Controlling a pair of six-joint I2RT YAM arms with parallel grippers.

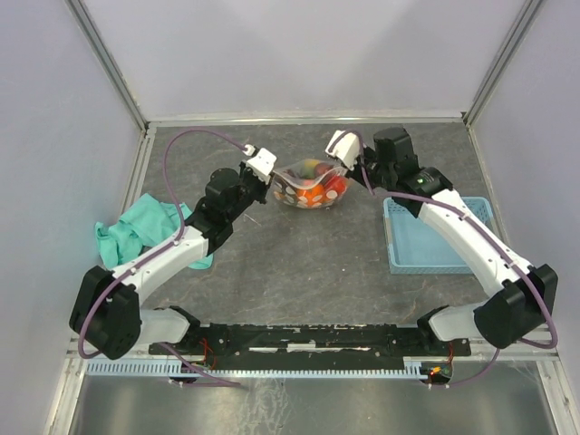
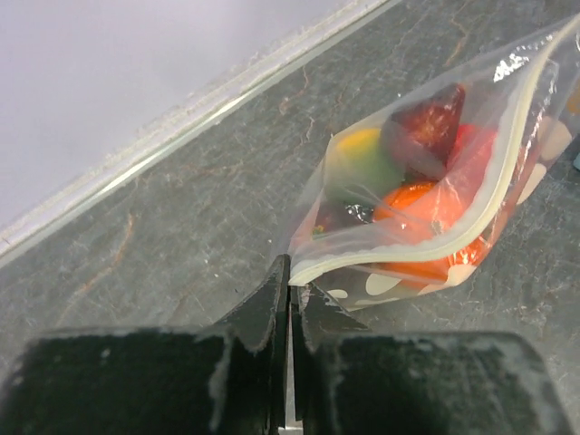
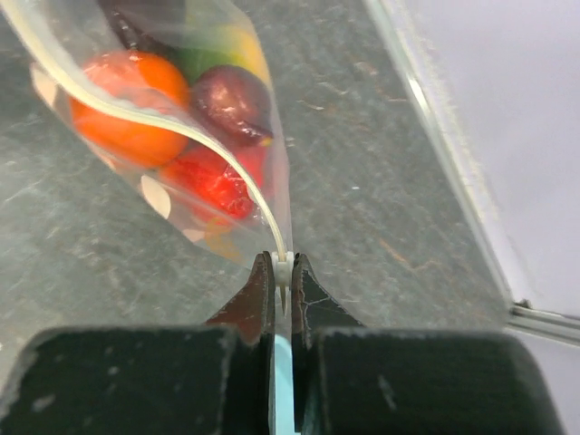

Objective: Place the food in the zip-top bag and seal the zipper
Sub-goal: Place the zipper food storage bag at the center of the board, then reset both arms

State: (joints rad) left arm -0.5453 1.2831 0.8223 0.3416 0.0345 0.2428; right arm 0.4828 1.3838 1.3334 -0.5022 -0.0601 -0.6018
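Observation:
My right gripper draws the bag back toward the base next and releases the zipper's end, since open tabletop with room for the bag (image 1: 310, 184) lies back there from the gripper.
The clear dotted zip-top bag (image 1: 310, 184) hangs between my two grippers above the far middle of the table. The food (image 1: 317, 186) is inside it: an orange fruit (image 2: 419, 205), a dark purple one (image 2: 428, 122), a yellow-green one (image 2: 362, 159) and a red one (image 3: 210, 178). My left gripper (image 2: 292, 283) is shut on the left end of the whitish zipper (image 2: 435, 245). My right gripper (image 3: 283, 265) is shut on the zipper's right end (image 3: 283, 268). The zipper strip curves between them; I cannot tell whether it is pressed closed along its whole length.
A teal cloth (image 1: 136, 229) lies at the left by the left arm. A blue plastic basket (image 1: 435, 236) stands at the right under the right arm. The back wall edge (image 1: 308, 118) runs just behind the bag.

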